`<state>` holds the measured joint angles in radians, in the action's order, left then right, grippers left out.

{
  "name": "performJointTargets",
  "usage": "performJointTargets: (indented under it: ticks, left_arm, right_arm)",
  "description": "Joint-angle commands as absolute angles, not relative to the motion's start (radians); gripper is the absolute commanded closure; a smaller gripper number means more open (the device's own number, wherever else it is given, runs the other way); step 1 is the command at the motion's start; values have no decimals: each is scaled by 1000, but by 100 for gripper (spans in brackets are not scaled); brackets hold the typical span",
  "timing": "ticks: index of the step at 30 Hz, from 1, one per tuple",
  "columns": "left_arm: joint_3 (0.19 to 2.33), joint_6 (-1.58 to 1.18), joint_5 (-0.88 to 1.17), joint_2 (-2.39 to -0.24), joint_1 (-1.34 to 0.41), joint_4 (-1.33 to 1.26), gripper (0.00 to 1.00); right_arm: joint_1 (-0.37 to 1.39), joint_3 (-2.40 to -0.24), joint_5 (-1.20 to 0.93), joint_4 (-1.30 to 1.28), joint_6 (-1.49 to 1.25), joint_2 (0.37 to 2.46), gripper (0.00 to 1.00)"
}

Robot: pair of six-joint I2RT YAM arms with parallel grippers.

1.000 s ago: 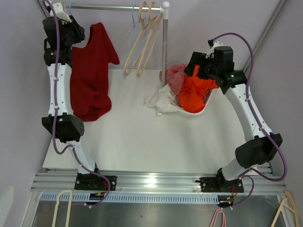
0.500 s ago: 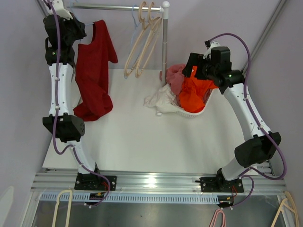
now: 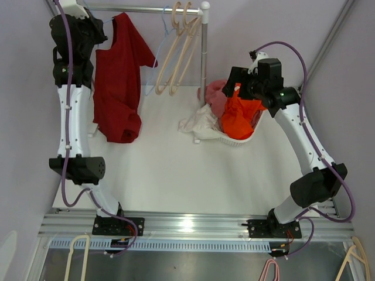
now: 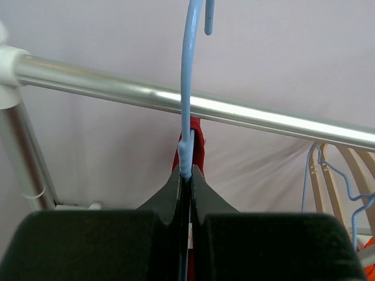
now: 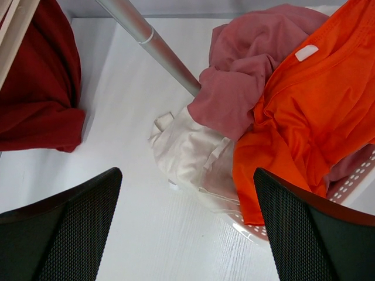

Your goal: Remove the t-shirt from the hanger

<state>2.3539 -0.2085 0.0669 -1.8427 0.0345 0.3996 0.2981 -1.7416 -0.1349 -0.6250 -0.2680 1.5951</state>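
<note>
Next, my right gripper swings back and left in the top view and turns onto the shirt's lower edge. That edge hangs free below the held hanger.
A dark red t-shirt hangs on a light blue hanger, lifted high at the back left by the rail. Its lower end hangs just above the table or rests on it. My left gripper is shut on the hanger's neck just below the hook; the hook rises past the rail. A strip of the red shirt shows behind the fingers. My right gripper is open and empty, hovering over the table beside the laundry basket. The red shirt also shows in the right wrist view.
Several beige and blue empty hangers hang on the rail's right part, next to the upright post. The white basket holds an orange garment, a pink one and a white one spilling over its left edge. More hangers lie below the table's near edge.
My left gripper has raised the hanger, and the red shirt has lifted and swung right, its bottom now barely on the table. The right gripper has shifted slightly left.
</note>
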Motion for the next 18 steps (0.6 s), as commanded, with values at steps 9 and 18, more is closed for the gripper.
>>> performJointTargets:
  ticks: [9,18]
  left_arm:
    - [2190,-147,-389,-1563,-164,389,99]
    - [2175,-135,-934,-1503,-366,523,99]
  right_arm:
    - [468,-1623,-158,-457,-204,1369,0]
    - [876,-1404,-264,-180,-74,1189,0]
